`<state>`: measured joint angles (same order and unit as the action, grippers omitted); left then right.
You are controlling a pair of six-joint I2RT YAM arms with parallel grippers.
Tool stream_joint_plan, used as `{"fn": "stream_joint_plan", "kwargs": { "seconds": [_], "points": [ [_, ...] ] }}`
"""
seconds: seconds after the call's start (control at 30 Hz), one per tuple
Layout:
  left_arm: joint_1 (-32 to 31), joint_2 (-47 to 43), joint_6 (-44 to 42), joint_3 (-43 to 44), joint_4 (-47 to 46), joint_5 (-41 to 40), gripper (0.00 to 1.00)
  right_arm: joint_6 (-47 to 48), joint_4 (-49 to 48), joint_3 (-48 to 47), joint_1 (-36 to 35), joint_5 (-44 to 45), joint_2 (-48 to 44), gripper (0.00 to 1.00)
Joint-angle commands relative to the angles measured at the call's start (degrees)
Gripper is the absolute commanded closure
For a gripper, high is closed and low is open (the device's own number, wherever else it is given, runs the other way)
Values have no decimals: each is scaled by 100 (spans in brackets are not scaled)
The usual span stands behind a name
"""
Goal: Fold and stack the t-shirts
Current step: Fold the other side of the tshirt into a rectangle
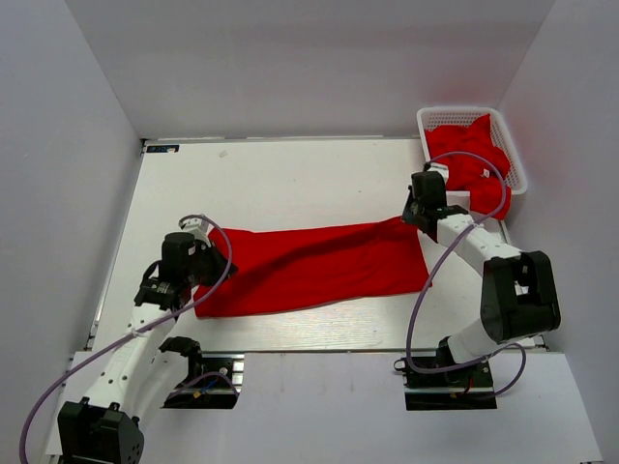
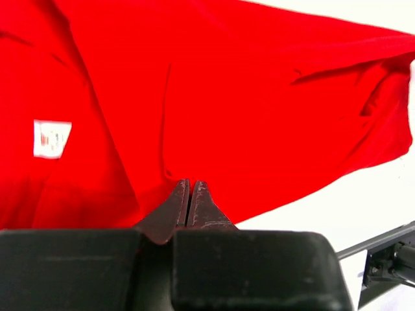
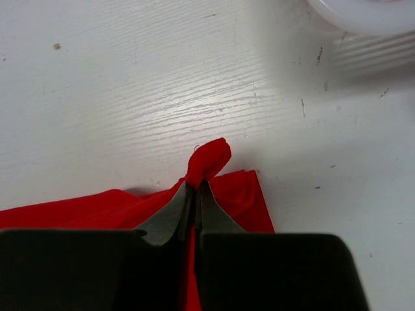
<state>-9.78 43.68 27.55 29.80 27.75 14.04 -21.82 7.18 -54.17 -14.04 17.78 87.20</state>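
Observation:
The folded t-shirt's near edge (image 1: 242, 310) (image 2: 244, 214) is below my left gripper and back from it, so my left gripper should next go down and move back to let go of the pinched t-shirt.
A red t-shirt (image 1: 319, 266) lies folded into a long strip across the table, stretched between my two grippers. My left gripper (image 1: 205, 253) is shut on its left end; in the left wrist view the gripper (image 2: 189, 183) pinches the cloth, and a small white label (image 2: 51, 138) shows to the left. My right gripper (image 1: 414, 218) is shut on the shirt's far right corner; in the right wrist view a tuft of red cloth (image 3: 211, 159) sticks out past the gripper (image 3: 194, 186). More red t-shirts (image 1: 469, 155) lie bunched in the basket.
The white lattice basket (image 1: 511, 145) stands at the table's back right corner, just behind my right gripper. Its rim shows at the top of the right wrist view (image 3: 363, 13). The white table (image 1: 280, 184) is walled on three sides.

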Motion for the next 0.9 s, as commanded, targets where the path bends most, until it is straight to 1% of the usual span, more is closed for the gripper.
{"fn": "stream_joint_plan", "kwargs": {
  "seconds": [0.0, 0.23, 0.47, 0.5, 0.53, 0.6, 0.63, 0.67, 0.7, 0.73, 0.77, 0.8, 0.87],
  "points": [
    [-15, -184, 233, -89, 371, 37, 100, -102, -6, 205, 16, 41, -221, 100],
    [-15, -404, 452, -89, 794, 37, 100, -155, 29, 486, 16, 121, -511, 100],
    [-15, -509, 734, -448, 908, 99, 100, -270, 3, 750, 24, 129, -537, 100],
    [-15, -510, 804, -449, 908, 99, 100, -296, 20, 837, 16, 129, -546, 97],
    [-15, -510, 874, -449, 986, 99, 100, -366, 29, 856, 24, 216, -581, 89],
    [-15, -510, 971, -449, 1127, 3, 100, -384, 46, 891, 33, 217, -590, 83],
    [-15, -510, 1024, -388, 1197, 2, 100, -393, 116, 943, 25, 234, -633, 75],
    [-15, -449, 1024, -257, 1372, 2, 73, -393, 152, 961, 33, 252, -651, 57],
    [-15, -396, 1024, -142, 1513, -85, 55, -428, 248, 987, 33, 278, -678, 46],
    [-15, -395, 1076, 59, 1636, -199, 39, -471, 362, 996, 42, 331, -704, 32],
    [-15, -343, 1077, 191, 1890, -313, 3, -533, 415, 1005, 33, 462, -756, 12],
    [-15, -291, 1077, 306, 1962, -419, 0, -586, 625, 996, 16, 515, -844, 10],
    [-15, -238, 998, 596, 2023, -604, 0, -656, 749, 979, 42, 760, -1037, 10]
  ]
}}
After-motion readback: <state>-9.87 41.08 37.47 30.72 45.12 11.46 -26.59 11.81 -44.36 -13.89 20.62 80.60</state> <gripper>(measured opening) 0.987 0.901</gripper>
